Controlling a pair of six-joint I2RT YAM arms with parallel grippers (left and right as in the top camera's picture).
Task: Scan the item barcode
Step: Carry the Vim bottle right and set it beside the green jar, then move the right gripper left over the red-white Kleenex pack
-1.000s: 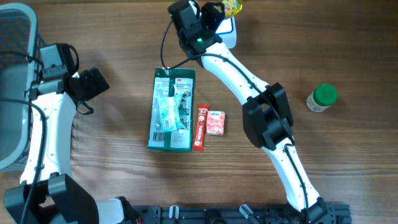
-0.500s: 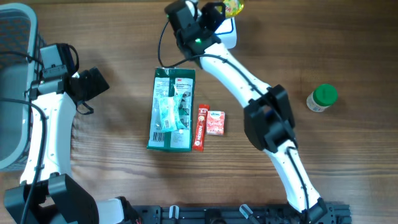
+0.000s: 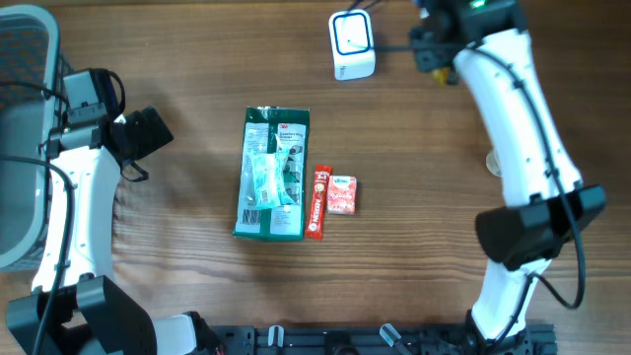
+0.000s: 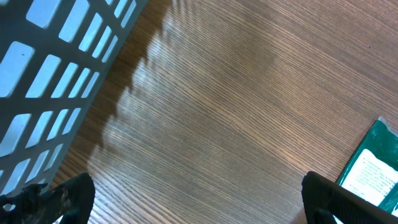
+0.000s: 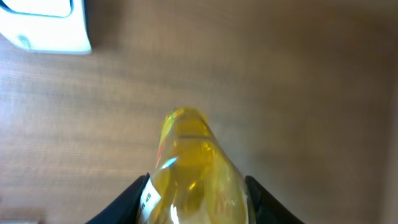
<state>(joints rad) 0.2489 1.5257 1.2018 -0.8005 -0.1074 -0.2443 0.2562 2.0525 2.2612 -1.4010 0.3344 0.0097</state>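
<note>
The right gripper moves to the right in the overhead view and down next to release the bottle on the bare wood (image 3: 478, 135) beside the jar.
My right gripper (image 5: 194, 208) is shut on a yellow transparent bottle (image 5: 191, 163) with a white label at its lower left, held above the wood. The white barcode scanner (image 3: 352, 45) stands at the table's back; in the right wrist view the scanner (image 5: 43, 25) lies up and to the left of the bottle, apart from it. From overhead, the right gripper (image 3: 441, 46) is to the right of the scanner, and the arm hides most of the bottle. My left gripper (image 3: 138, 133) is open and empty over bare wood, its fingertips (image 4: 73, 198) wide apart.
A green packet (image 3: 274, 175), a red stick pack (image 3: 316, 202) and a small pink box (image 3: 341, 194) lie mid-table. The green packet's corner (image 4: 373, 168) shows in the left wrist view. A grey slotted basket (image 3: 18, 148) stands at the left edge. A jar (image 3: 491, 163) peeks from behind the right arm.
The right arm has swung from over the scanner to its right side, carrying the yellow bottle. The scanner is now uncovered. The left arm has not moved.
</note>
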